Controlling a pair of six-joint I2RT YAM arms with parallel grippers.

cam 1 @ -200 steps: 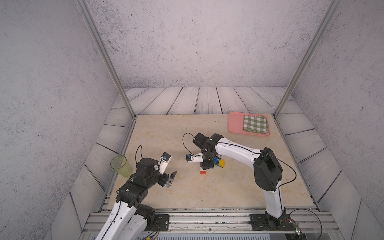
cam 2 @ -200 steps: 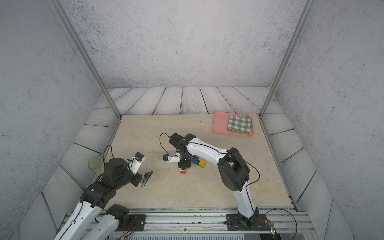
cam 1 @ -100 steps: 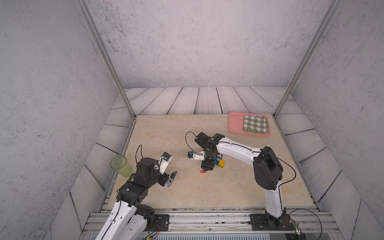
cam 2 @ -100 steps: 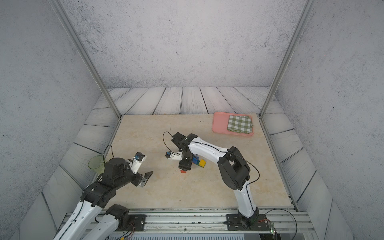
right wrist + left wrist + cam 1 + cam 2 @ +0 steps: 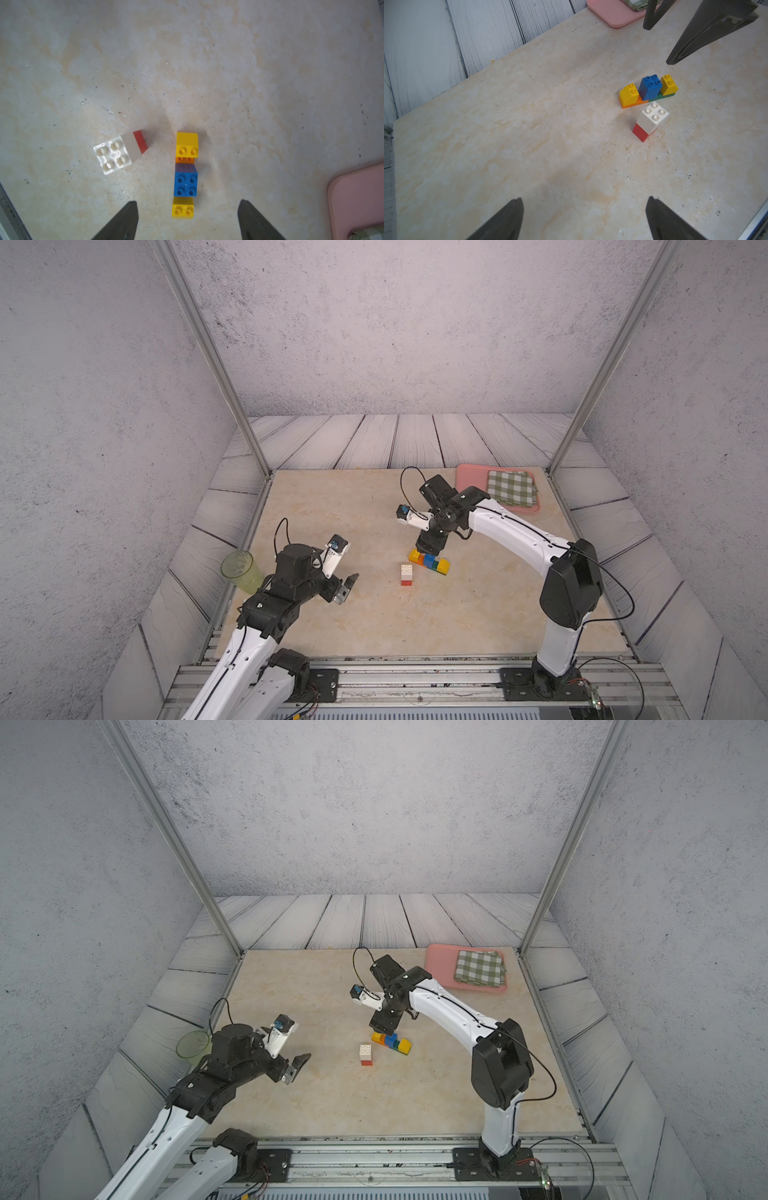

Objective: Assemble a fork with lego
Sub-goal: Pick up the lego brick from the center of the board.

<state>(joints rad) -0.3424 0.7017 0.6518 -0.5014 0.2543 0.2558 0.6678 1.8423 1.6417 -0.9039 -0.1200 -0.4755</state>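
Observation:
The blue brick [image 5: 430, 561] [image 5: 186, 184] stands below my right gripper, tallest and midway on the crossbar piece. Next, the right gripper lowers its open fingers astride it and closes there.
The lego stands in two separate pieces on the beige table. One is a crossbar piece [image 5: 429, 563] [image 5: 391, 1043]: a flat orange-and-green base carrying yellow, blue and yellow bricks [image 5: 185, 176] [image 5: 649, 90]. A white brick stacked on a red one [image 5: 407, 574] [image 5: 366, 1054] [image 5: 650, 121] [image 5: 120, 153] stands upright just in front of it, a small gap away. My right gripper [image 5: 188, 202] [image 5: 430, 549] hangs open directly above the crossbar piece, holding nothing. My left gripper [image 5: 584, 200] [image 5: 348, 588] is open and empty, well to the left of the bricks.
A pink tray [image 5: 469, 485] [image 5: 440, 969] holding a folded green checked cloth [image 5: 511, 488] lies at the back right. A translucent green cup [image 5: 239, 570] [image 5: 192, 1046] stands on the table, at its left edge. A metal rail runs along the front.
My right gripper was shut low at the bricks; it has opened and risen off the white-and-red piece, which stays on the table. The left arm has moved slightly toward the back.

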